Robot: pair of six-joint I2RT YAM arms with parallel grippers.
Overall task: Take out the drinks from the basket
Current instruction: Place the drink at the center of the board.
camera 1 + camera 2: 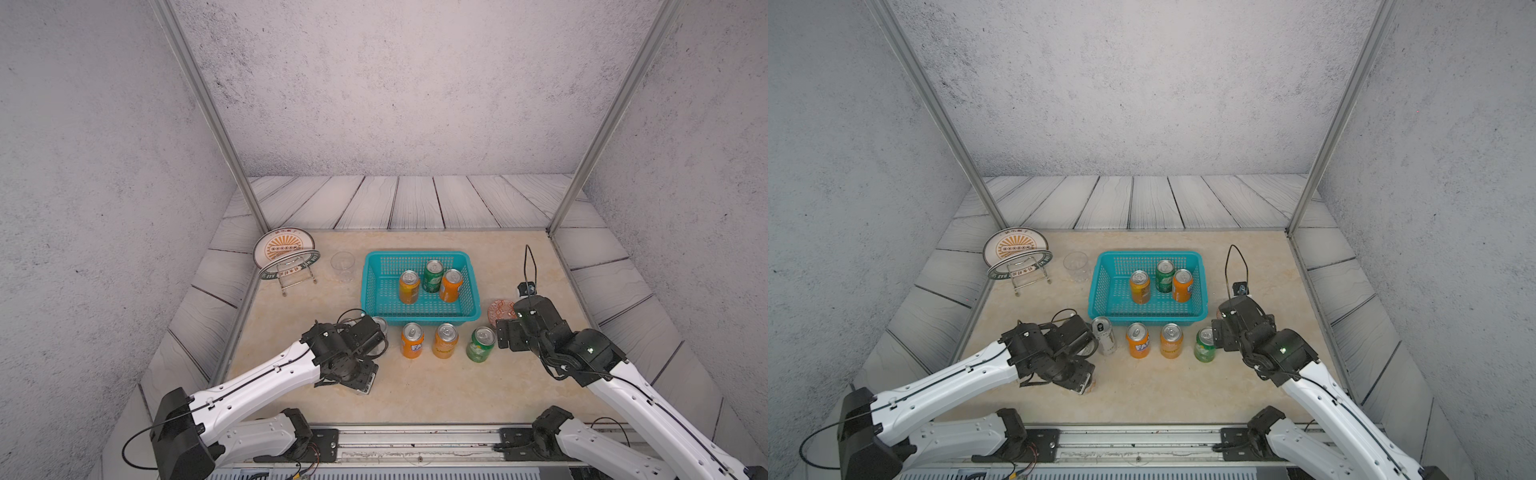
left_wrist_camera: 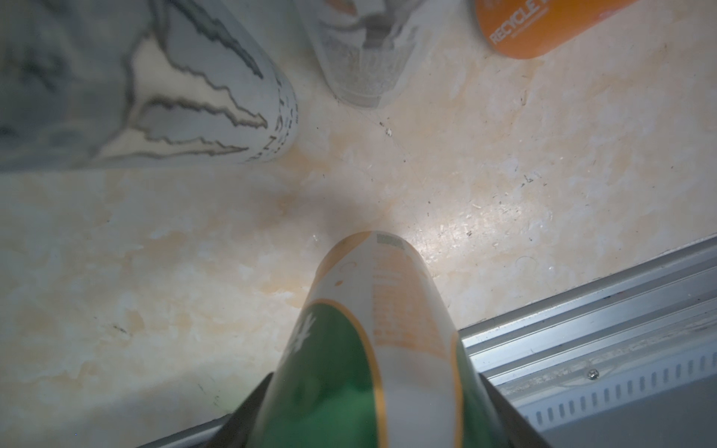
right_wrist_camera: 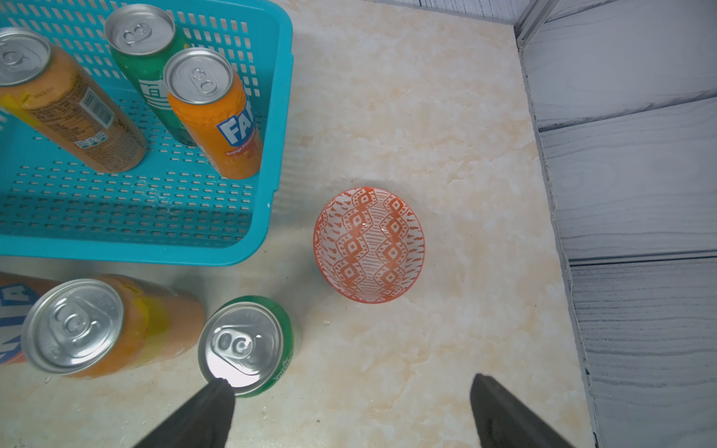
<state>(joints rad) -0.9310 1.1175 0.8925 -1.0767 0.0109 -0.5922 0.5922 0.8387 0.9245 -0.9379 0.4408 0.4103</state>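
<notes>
The left gripper will move down toward the bare tabletop between the silver-white cans and the metal front bar and release the white-green can [image 2: 372, 341] there, since that spot is bare.
The turquoise basket [image 1: 419, 312] [image 3: 155, 248] holds three upright drinks: an orange can [image 1: 409, 286], a green can [image 1: 433, 276] and another orange can [image 1: 451, 285]. In front of it on the table stand two orange cans [image 1: 412, 340] [image 1: 445, 340], a green can [image 1: 481, 344] [image 3: 246, 345] and a slim silver-white can [image 1: 1104, 334]. My left gripper [image 2: 374, 403] [image 1: 365, 336] is shut on a white-green can [image 2: 372, 341], low over the table near two silver-white cans [image 2: 174, 97] [image 2: 364, 50]. My right gripper [image 3: 351, 386] [image 1: 505, 332] is open, with its fingertips well above the height of the green can's rim, touching nothing.
A small patterned orange dish [image 3: 368, 244] [image 1: 498, 309] sits right of the basket, close to my right gripper. A clear cup [image 1: 343, 266] and a plate on a wire stand [image 1: 284, 249] are at the back left. The metal front rail [image 2: 582, 349] runs near the held can.
</notes>
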